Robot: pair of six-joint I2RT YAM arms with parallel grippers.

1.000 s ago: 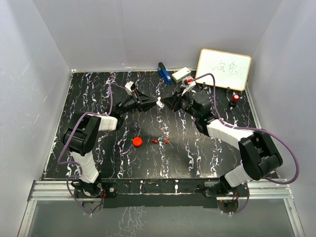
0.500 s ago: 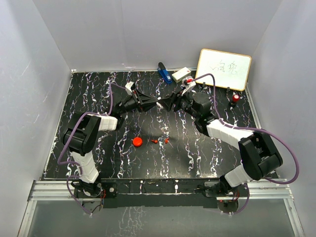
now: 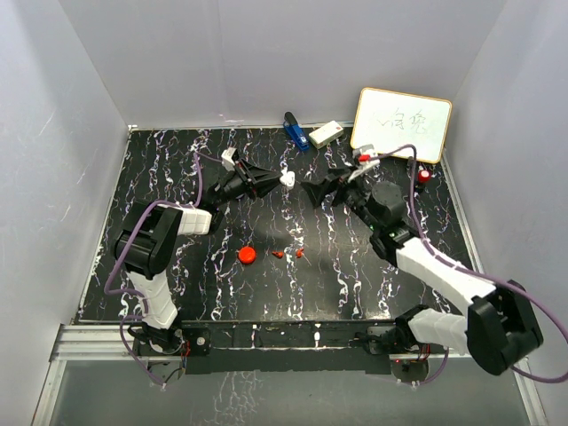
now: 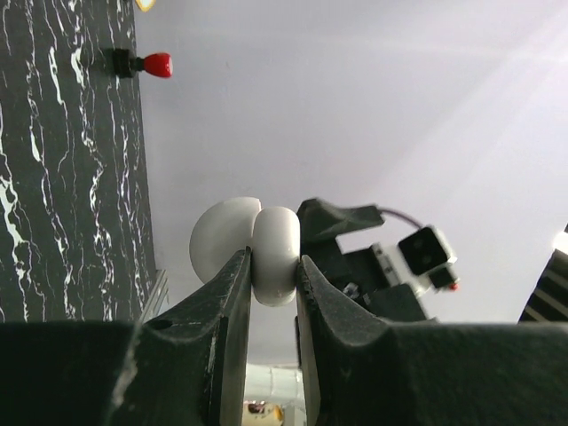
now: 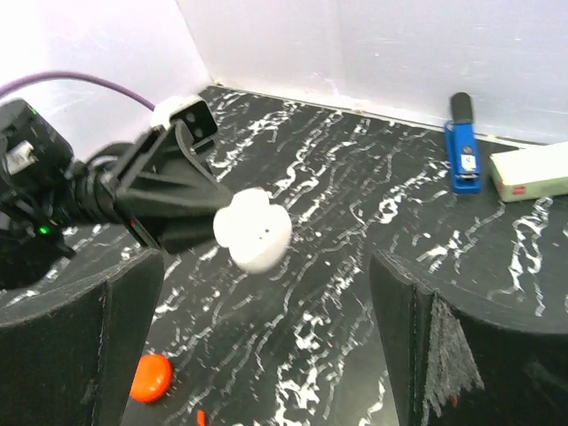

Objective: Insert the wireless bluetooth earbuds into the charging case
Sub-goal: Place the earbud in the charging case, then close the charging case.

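Note:
My left gripper tips downward next and brings the white case down to release it on the bare marbled patch point(image 3: 281, 190), which lies below the gripper, clear of the earbuds.
My left gripper point(image 3: 277, 180) is shut on a white round charging case point(image 3: 287, 178) and holds it above the table's far middle. In the left wrist view the case point(image 4: 226, 244) shows two rounded halves pinched between the black fingers point(image 4: 232, 293). My right gripper point(image 3: 316, 189) stands open just right of the case, not touching it. Its wrist view shows the case point(image 5: 253, 229) ahead, between the wide-spread fingers point(image 5: 84, 346). Two tiny red earbuds point(image 3: 280, 255) point(image 3: 299, 253) lie on the black marbled table point(image 3: 177, 160). A red round case point(image 3: 247, 256) point(image 5: 149, 377) lies left of them.
A whiteboard point(image 3: 402, 124) leans at the back right. A blue stapler-like thing point(image 3: 295, 131) point(image 5: 463, 158) and a white box point(image 3: 326, 134) point(image 5: 531, 173) lie by the back wall. A red-capped marker point(image 3: 423, 177) point(image 4: 146, 64) stands at the right edge.
My right gripper opened wide and drew back to the right, away from the white case. My left gripper stayed shut on the case and barely moved.

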